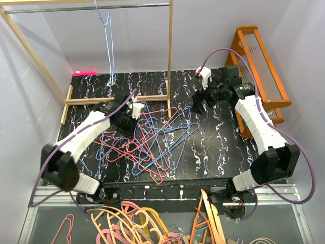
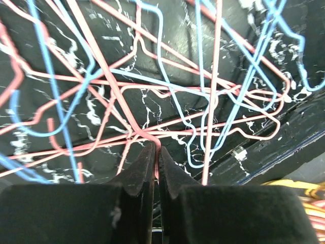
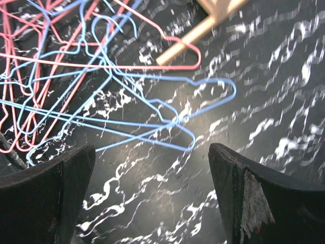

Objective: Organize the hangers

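Next, my empty right gripper crosses left in the top view toward the pink-red hanger my left gripper holds, and lowers onto the hanger's wire.
A tangled pile of thin wire hangers [image 1: 152, 140], pink-red and light blue, lies on the black marbled table [image 1: 218, 137]. One light blue hanger [image 1: 107, 35] hangs from the metal rail [image 1: 91, 8] at the top. My left gripper [image 1: 123, 123] is low over the pile's left side, its jaws shut on a single wire of a pink-red hanger [image 2: 133, 128]. My right gripper [image 1: 199, 105] is open and empty, above bare table just right of the pile; light blue hangers [image 3: 167, 119] lie ahead of its fingers.
A wooden rack frame [image 1: 170, 56] stands at the back, its base bar [image 1: 117, 99] on the table. An orange wooden crate [image 1: 259, 66] stands at the back right. Thicker orange, pink and cream hangers [image 1: 137, 223] lie below the table's near edge.
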Tool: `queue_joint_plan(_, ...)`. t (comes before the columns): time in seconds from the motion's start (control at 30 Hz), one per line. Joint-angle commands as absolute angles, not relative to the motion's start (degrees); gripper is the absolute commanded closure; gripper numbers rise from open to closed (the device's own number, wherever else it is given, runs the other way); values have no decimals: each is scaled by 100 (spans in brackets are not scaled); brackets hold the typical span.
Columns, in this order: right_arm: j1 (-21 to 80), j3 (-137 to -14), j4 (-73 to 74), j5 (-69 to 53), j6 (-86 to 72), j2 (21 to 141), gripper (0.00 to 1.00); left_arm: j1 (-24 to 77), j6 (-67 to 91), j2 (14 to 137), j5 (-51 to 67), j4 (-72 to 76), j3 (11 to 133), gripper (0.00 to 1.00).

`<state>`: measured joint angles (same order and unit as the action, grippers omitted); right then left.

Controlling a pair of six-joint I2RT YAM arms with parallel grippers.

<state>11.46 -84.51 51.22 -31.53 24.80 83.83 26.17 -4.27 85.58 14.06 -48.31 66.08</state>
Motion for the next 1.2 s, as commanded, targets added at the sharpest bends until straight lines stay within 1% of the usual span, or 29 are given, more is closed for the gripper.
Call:
queue_joint_plan(0.0,1289,-8438,3990,-4500,3468,8252,2,2715,-1015,7563,1078,-5400,7014,100)
queue_joint_plan(0.13,1798,-8177,2826,-4643,3837,8489,1,2748,-1168,7151,1148,-5517,6980,100)
queue_joint_plan(0.27,2487,-7802,1516,-4223,3882,8877,1,2777,-1053,6978,1264,-5562,7112,100)
queue_joint_plan(0.37,2764,-7691,365,-3886,3490,9415,1,2777,-1062,6940,1325,-5619,7188,100)
queue_joint_plan(0.43,2883,-7961,-76,-3865,3144,9891,2,2777,-1099,6937,1337,-5619,7175,100)
queue_joint_plan(0.5,2962,-8276,-241,-3885,2923,10549,4,2777,-1123,6943,1334,-5627,7151,100)
queue_joint_plan(0.6,3095,-8507,-495,-3924,2868,11064,4,2777,-1102,6906,1276,-5578,7181,100)
queue_joint_plan(0.73,3190,-8781,-436,-4040,2900,11613,4,2782,-1154,6778,1035,-5554,7119,100)
queue_joint_plan(0.9,3277,-8934,-212,-4090,3146,11955,4,2775,-1210,6644,847,-5411,7042,100)
queue_joint_plan(1.17,3406,-9122,174,-4087,3452,12258,6,2777,-1211,6770,747,-5187,7388,100)
